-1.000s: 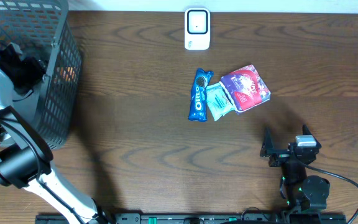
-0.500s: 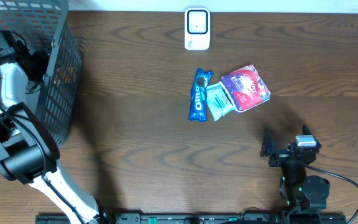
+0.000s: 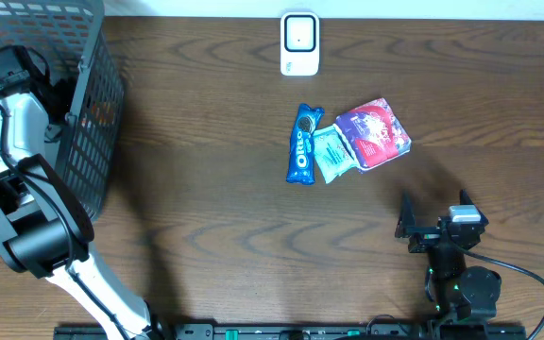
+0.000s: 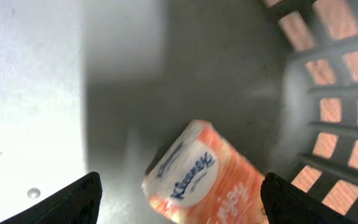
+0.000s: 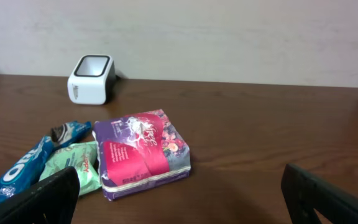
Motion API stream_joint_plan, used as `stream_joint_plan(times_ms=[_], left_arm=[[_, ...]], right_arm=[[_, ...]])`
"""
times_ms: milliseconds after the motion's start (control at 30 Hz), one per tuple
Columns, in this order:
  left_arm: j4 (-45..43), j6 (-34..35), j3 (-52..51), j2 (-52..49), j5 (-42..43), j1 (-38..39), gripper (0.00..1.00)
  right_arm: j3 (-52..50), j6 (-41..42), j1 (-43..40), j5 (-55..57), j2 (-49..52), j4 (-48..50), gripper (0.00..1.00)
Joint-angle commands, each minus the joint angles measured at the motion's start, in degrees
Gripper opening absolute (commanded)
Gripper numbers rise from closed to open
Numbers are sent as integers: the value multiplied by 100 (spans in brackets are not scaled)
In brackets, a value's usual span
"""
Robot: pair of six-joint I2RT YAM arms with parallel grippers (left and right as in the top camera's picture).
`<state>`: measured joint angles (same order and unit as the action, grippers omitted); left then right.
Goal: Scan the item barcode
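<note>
My left gripper is open and needs to lower its fingers first to get around the white-labelled end of the Kleenex tissue pack (image 4: pixel 197 174). Then it needs to close on the pack.
In the left wrist view, an orange and white Kleenex tissue pack (image 4: pixel 197 174) lies on the grey floor of the basket (image 4: pixel 328 124). My left gripper (image 4: pixel 181 179) is open and straddles the pack. Its right finger is close to the pack's edge and its left finger stands well apart. The white barcode scanner (image 3: pixel 299 43) stands at the back middle of the table. My right gripper (image 3: pixel 434 203) rests open at the front right, with nothing between its fingers (image 5: pixel 55 193).
A blue Oreo pack (image 3: pixel 301 144), a green pack (image 3: pixel 332 153) and a purple tissue pack (image 3: pixel 373 132) lie together below the scanner. The grey plastic basket (image 3: pixel 83 161) fills the far left, with my left arm (image 3: pixel 22 113) reaching into it.
My left arm has shifted toward the back of the table inside the basket. The right arm and the table items have not moved.
</note>
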<state>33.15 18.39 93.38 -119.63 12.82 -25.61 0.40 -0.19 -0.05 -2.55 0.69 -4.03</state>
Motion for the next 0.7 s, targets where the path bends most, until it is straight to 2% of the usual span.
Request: stream_joint_plan(times_ms=[0, 133, 300, 433, 567, 667], left_arm=[[24, 37, -52, -61, -90, 20, 82], [-70, 44, -146, -90, -87, 20, 82], [-66, 575, -205, -280, -85, 22, 82], [-63, 605, -214, -553, -85, 35, 80], [-90, 568, -214, -601, -90, 26, 65], [-133, 570, -203, -599, -87, 24, 48]], right_arm=[[-9, 98, -39, 31, -31, -24, 99], [-9, 98, -39, 31, -31, -24, 99], [-9, 98, -39, 31, -31, -24, 99], [-9, 98, -39, 31, -31, -24, 99], [-9, 98, -39, 31, -31, -24, 99], [-9, 98, -39, 31, -31, -24, 99]])
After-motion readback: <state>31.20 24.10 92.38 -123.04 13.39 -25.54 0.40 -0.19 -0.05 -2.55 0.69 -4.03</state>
